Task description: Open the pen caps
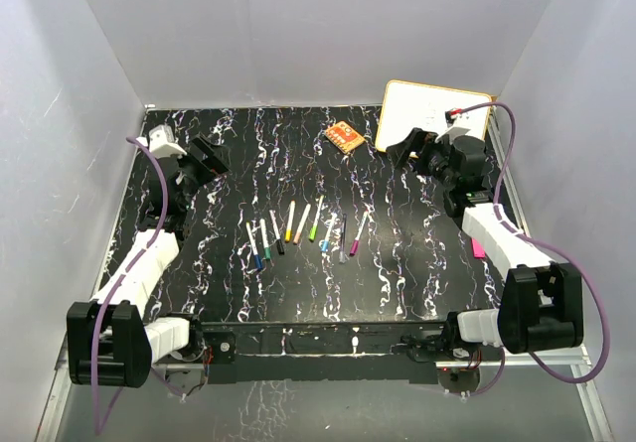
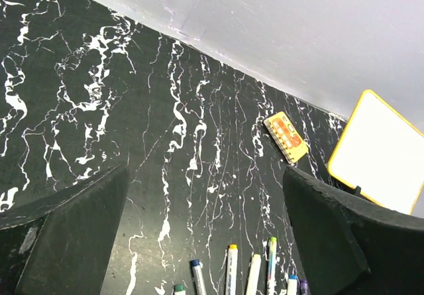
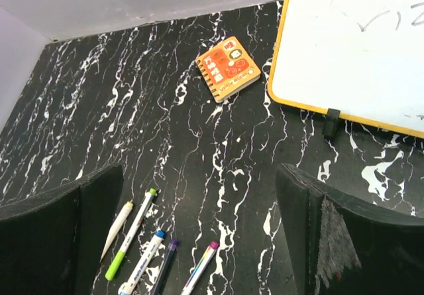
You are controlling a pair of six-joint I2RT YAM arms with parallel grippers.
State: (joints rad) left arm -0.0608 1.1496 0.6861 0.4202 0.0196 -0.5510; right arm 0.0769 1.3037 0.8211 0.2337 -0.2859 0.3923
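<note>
Below and back from my left gripper lies the blue-capped pen's white body (image 1: 253,241), nearest in the row, so I will tip the fingers downward and lower back astride it.
Several thin white pens (image 1: 303,231) lie side by side in a row at the middle of the black marbled table, each with its coloured cap on at the near end, such as a blue cap (image 1: 256,261) and a magenta cap (image 1: 354,249). My left gripper (image 1: 209,159) hovers open at the far left, well behind the row. Its wrist view shows the pens' far ends (image 2: 232,248) below the open left gripper (image 2: 205,172). My right gripper (image 1: 417,149) hovers open at the far right. In front and to the left of the right gripper (image 3: 199,170) lie a green-capped pen (image 3: 116,265) and a magenta-tipped pen (image 3: 213,245).
An orange spiral notepad (image 1: 344,138) lies at the back centre. A yellow-framed whiteboard (image 1: 432,116) leans at the back right, close behind the right gripper. A small pink item (image 1: 478,248) lies by the right arm. White walls enclose the table.
</note>
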